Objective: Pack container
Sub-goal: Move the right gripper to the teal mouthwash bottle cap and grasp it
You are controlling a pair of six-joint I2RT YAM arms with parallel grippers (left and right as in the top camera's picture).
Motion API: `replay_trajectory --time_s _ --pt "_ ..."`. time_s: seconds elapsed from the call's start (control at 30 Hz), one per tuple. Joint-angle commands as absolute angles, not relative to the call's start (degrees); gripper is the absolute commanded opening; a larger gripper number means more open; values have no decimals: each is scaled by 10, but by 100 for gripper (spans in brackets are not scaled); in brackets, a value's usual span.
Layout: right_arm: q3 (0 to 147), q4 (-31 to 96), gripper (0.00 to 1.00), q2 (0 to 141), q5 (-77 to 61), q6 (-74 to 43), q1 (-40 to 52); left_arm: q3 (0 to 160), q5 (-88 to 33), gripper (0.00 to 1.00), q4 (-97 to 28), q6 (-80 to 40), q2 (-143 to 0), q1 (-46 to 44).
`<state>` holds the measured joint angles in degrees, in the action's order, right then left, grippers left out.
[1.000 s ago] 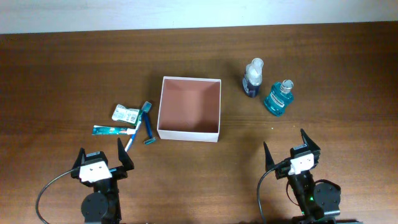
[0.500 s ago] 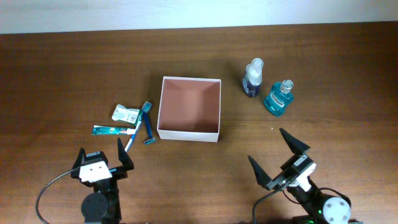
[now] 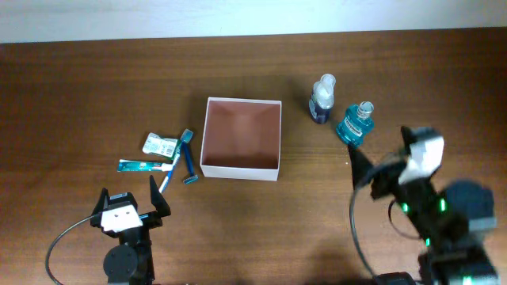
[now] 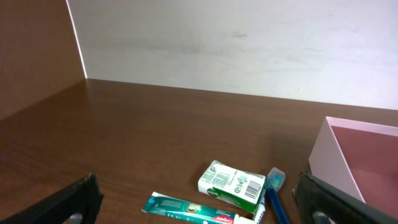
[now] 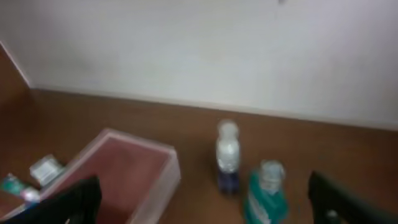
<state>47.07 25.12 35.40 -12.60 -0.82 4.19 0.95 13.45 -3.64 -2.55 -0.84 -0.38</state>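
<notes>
I need to move my right gripper outward over the teal bottle (image 3: pixel 354 125) next. Then I need to tilt its fingers down and lower them around the bottle's clear cap.
The container (image 3: pixel 240 169), a shallow white-walled box with a pinkish-brown inside, stands empty mid-table. It also shows in the left wrist view (image 4: pixel 323 149) and the right wrist view (image 5: pixel 169 163). Left of it lie a green-white packet (image 3: pixel 158 144), a toothpaste tube (image 3: pixel 142 165), a toothbrush (image 3: pixel 175 161) and a blue razor (image 3: pixel 189 165). Right of it stand a dark blue bottle (image 3: pixel 322 99) and a teal mouthwash bottle (image 3: pixel 354 125). My left gripper (image 3: pixel 129 198) is open and empty, low, in front of the toothpaste (image 4: pixel 193 208). My right gripper (image 3: pixel 380 149) is open and empty, raised just in front of the teal bottle (image 5: pixel 267 194).
A white wall (image 4: pixel 249 43) runs along the table's far edge. The dark blue bottle (image 5: pixel 228 155) stands between the container and the teal bottle. The right wrist view is blurred.
My right arm has risen from the front edge, almost straight up. The left arm and all objects have not moved.
</notes>
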Motion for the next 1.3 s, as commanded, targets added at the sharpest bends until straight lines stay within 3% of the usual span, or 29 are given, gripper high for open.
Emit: replay_trajectory --time_s 0.0,0.17,0.3,0.43,0.67,1.0,1.27 --pt "546 291 99 446 -81 28 44 5 128 99 -35 -16 -4 -1" --pt "565 301 99 517 -78 28 44 5 128 99 -35 -17 -4 -1" --pt "565 315 99 574 8 28 44 5 128 99 -35 -16 -4 -1" --pt "565 307 99 633 15 97 44 5 128 99 -35 -16 -4 -1" --pt "565 276 72 748 16 122 44 5 128 99 -35 -16 -4 -1" --pt "565 250 70 785 22 126 44 5 128 99 -35 -16 -4 -1" --pt "565 205 63 785 86 101 44 5 128 100 -35 -16 -4 -1"
